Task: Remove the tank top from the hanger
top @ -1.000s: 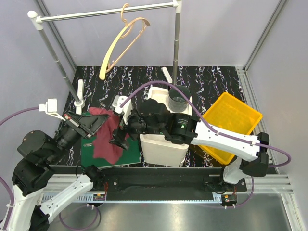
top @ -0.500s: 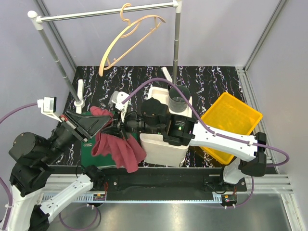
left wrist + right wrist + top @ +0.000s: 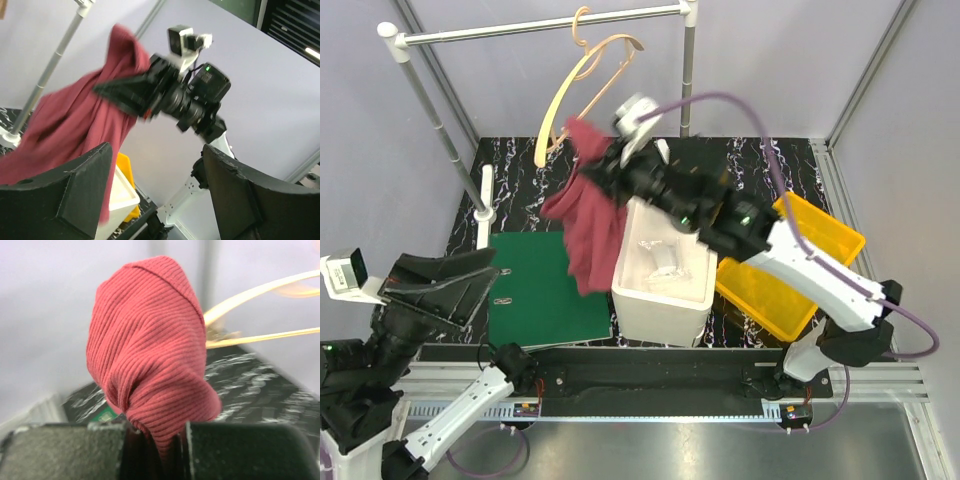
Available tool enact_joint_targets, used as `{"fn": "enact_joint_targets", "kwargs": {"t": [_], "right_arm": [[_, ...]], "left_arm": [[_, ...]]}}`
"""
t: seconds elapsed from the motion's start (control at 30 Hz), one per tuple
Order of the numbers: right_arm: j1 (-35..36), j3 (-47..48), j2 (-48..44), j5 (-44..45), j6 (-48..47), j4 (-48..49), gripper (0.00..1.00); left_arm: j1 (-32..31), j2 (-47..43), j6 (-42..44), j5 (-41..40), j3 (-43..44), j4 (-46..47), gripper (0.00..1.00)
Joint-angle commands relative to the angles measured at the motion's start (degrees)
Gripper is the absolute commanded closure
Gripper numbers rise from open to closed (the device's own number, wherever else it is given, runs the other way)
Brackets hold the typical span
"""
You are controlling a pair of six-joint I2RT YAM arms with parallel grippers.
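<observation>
Next, the right gripper swings over the empty yellow bin, which lies below it and to its right in the top view, lowers the tank top and releases.
The maroon tank top (image 3: 590,215) hangs in the air, bunched at its top, where my right gripper (image 3: 592,140) is shut on it. That grip is just below the tan wooden hanger (image 3: 582,80), which swings on the grey rail (image 3: 540,25). In the right wrist view the ribbed tank top (image 3: 150,355) bulges above the pinching right gripper (image 3: 155,435), with the hanger (image 3: 260,290) arms close behind. My left gripper (image 3: 488,273) is high at the near left, open and holding nothing. Its wrist view shows the left gripper (image 3: 157,150) facing the tank top (image 3: 75,115).
A dark green mat (image 3: 545,300) lies on the black marbled tabletop. A white box (image 3: 665,270) stands beside it, under the raised right arm. A yellow bin (image 3: 790,265) is at the right. The rail's two uprights (image 3: 435,120) stand at the back.
My right gripper shut on the tank top and lifted it from above the mat up to the hanger. My left gripper let go, opened and drew back to the near left.
</observation>
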Motion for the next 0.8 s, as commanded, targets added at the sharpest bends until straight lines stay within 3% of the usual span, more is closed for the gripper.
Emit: {"fn": "enact_joint_targets", "kwargs": {"t": [0.0, 0.2, 0.47, 0.6, 0.77], "right_arm": [[-10.89, 9.64, -5.49, 7.16, -1.00, -1.81, 1.00], [-17.41, 18.18, -6.10, 19.27, -6.70, -6.47, 1.00], [-21.99, 16.17, -13.13, 34.92, -16.10, -6.57, 1.00], [-24.09, 4.42, -18.22, 41.34, -16.91, -6.22, 1.00], [-33.21, -19.46, -27.89, 39.07, -9.54, -3.05, 1.00]], "left_arm": [[0.04, -0.18, 3.16, -2.21, -3.85, -0.14, 0.23], [0.03, -0.97, 3.86, -2.04, -10.17, -0.14, 0.23], [0.03, -3.17, 3.60, -2.21, -16.42, -0.40, 0.22], [0.03, -3.96, 3.33, -2.47, -18.97, -1.11, 0.22], [0.03, -5.10, 2.81, -3.09, -21.61, -2.16, 0.22]]}}
